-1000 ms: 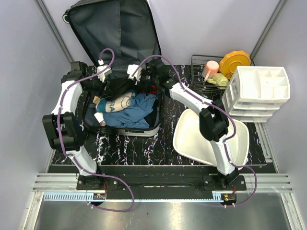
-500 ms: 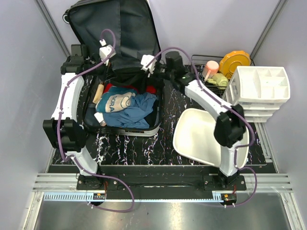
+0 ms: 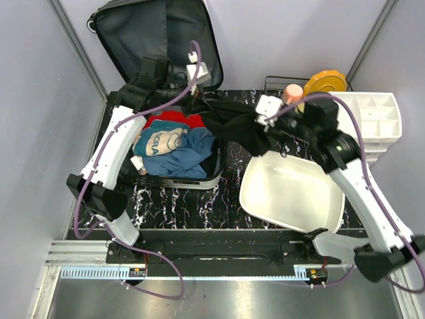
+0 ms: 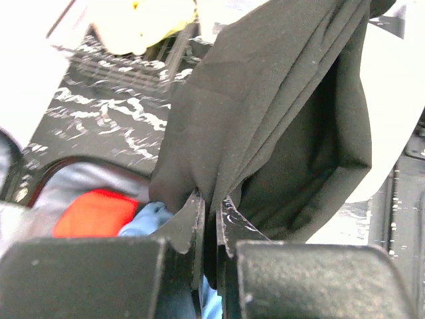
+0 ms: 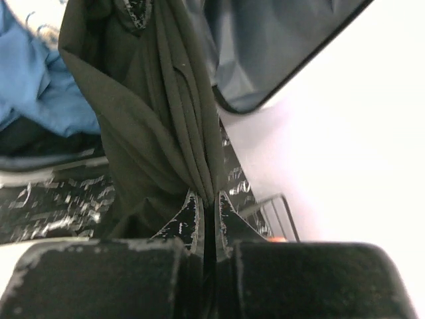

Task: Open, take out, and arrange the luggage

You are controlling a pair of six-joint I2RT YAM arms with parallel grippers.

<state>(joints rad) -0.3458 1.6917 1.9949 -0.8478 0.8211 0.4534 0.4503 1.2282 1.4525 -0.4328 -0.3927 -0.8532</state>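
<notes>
My left gripper swings back and down to the basin's luggage-side rim (image 3: 245, 189) (image 4: 362, 193) next and releases, since the empty basin lies below, to its right in the top view.
The luggage (image 3: 159, 33) lies open at the back left, its lid leaning on the wall. Its base holds blue clothes (image 3: 179, 149) and a red item (image 3: 174, 119). A black garment (image 3: 236, 126) hangs stretched between my two grippers, over the suitcase's right edge and the tabletop. My left gripper (image 3: 202, 106) is shut on its left end; its wrist view shows the jaws pinching the black garment (image 4: 279, 100). My right gripper (image 3: 263, 131) is shut on its right end, just behind the white basin. In the right wrist view the cloth (image 5: 146, 100) hangs from the jaws.
A white plastic basin (image 3: 265, 199) sits at the front right under my right arm. A white drawer organiser (image 3: 372, 119) stands at the right. A wire rack (image 3: 275, 90) behind holds an orange plate (image 3: 325, 85) and a pink cup (image 3: 291, 93). Grey walls close both sides.
Both grippers have moved right and drawn the black garment out of the suitcase. My right arm has swung right over the basin. My left gripper has crossed to the suitcase's right edge.
</notes>
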